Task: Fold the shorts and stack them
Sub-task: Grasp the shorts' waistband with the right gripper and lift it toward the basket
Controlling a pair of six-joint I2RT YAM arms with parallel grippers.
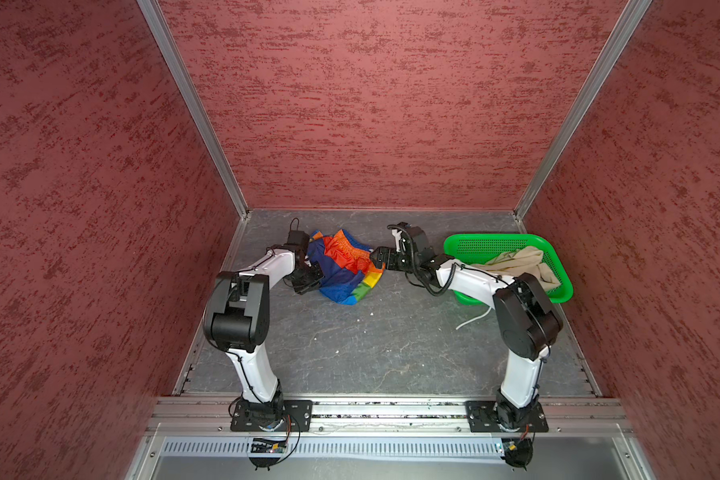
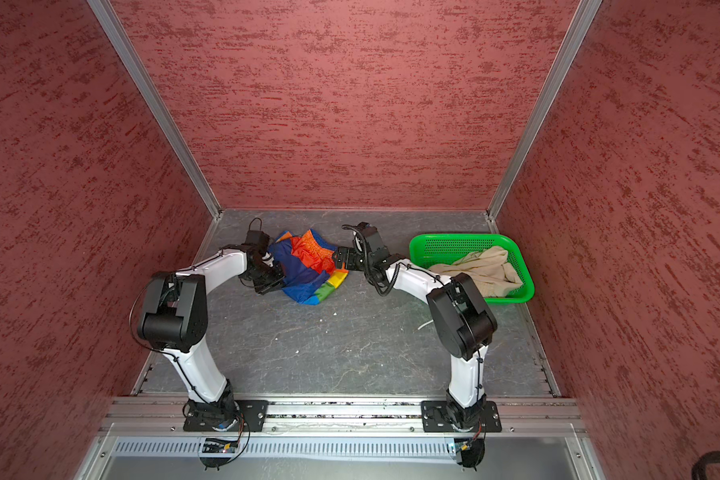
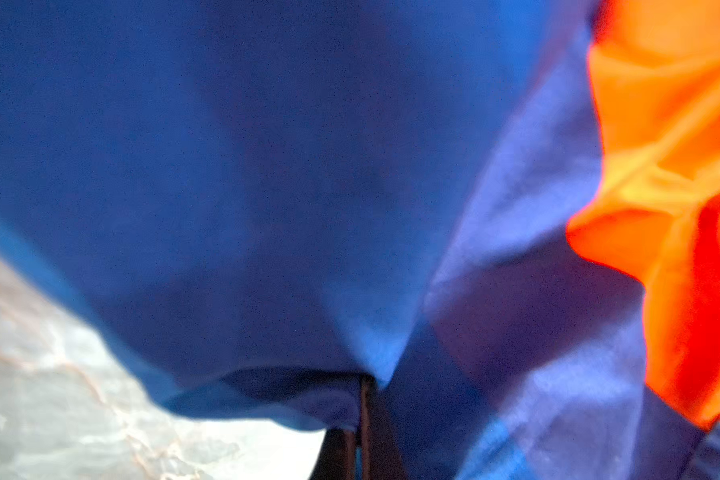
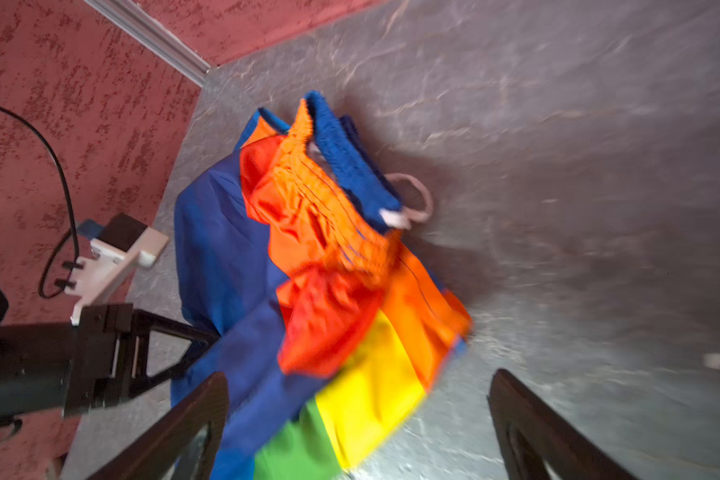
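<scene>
The shorts are already on the tabletop, so my left gripper needs to move slightly toward the red middle of the shorts next, onto the blue panel (image 1: 333,276) (image 3: 528,320), and release the fold.
The rainbow-striped shorts (image 1: 341,266) (image 2: 308,266) lie crumpled on the grey table toward the back, in both top views. My left gripper (image 1: 314,279) (image 2: 281,280) is at their left edge, shut on blue fabric; in the left wrist view its tips (image 3: 364,384) pinch a blue fold of the shorts (image 3: 267,166). My right gripper (image 1: 376,258) (image 2: 338,258) stands open at the right edge of the shorts, apart from them. In the right wrist view its jaws (image 4: 360,374) frame the yellow-green stripes (image 4: 362,395). The beige shorts (image 1: 516,262) (image 2: 485,266) sit bunched in the basket.
A green perforated basket (image 1: 491,239) (image 2: 454,239) stands at the back right, partly behind my right arm. A white drawstring (image 1: 474,320) (image 2: 425,324) trails out of it onto the table. Red walls close in the back and both sides.
</scene>
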